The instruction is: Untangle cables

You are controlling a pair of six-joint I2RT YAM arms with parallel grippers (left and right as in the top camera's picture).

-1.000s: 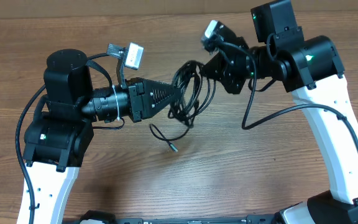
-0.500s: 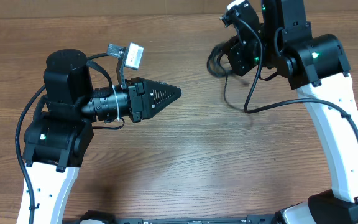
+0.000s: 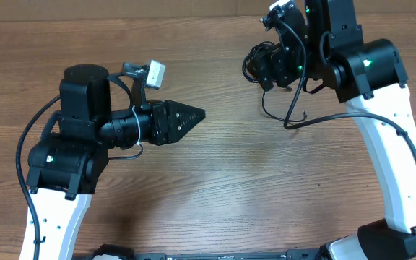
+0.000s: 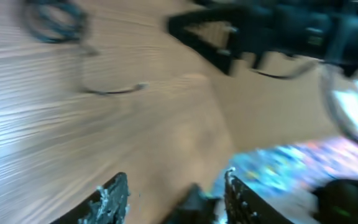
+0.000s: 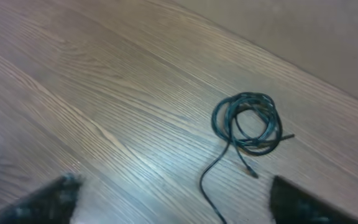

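My right gripper should move its open, empty fingers down onto the coil's rim that faces my left gripper, where parts of the cables bunch together, because the coil (image 3: 251, 65) is below it.
The cables (image 5: 247, 124) lie as one small black coil on the wooden table, a loose tail (image 5: 209, 186) running toward the camera. In the overhead view the coil (image 3: 251, 65) sits at the far right, just beside my right gripper (image 3: 267, 70). My right gripper (image 5: 176, 202) hovers above it, jaws wide open, holding nothing. In the blurred left wrist view, the coil (image 4: 55, 22) shows far off at the top left. My left gripper (image 3: 193, 114) stands mid-table, well left of the cables. Its fingers (image 4: 112, 198) are apart with nothing between them.
The right arm's own thick black wire (image 3: 289, 108) hangs down in a loop just right of the coil. The table's far edge (image 3: 193, 17) runs close behind the cables. Bare wood (image 3: 222, 180) lies between and in front of the arms.
A second ago both grippers were at the tangle mid-table. The right arm carried it to the far right and has now opened and let it drop. The left gripper has opened.
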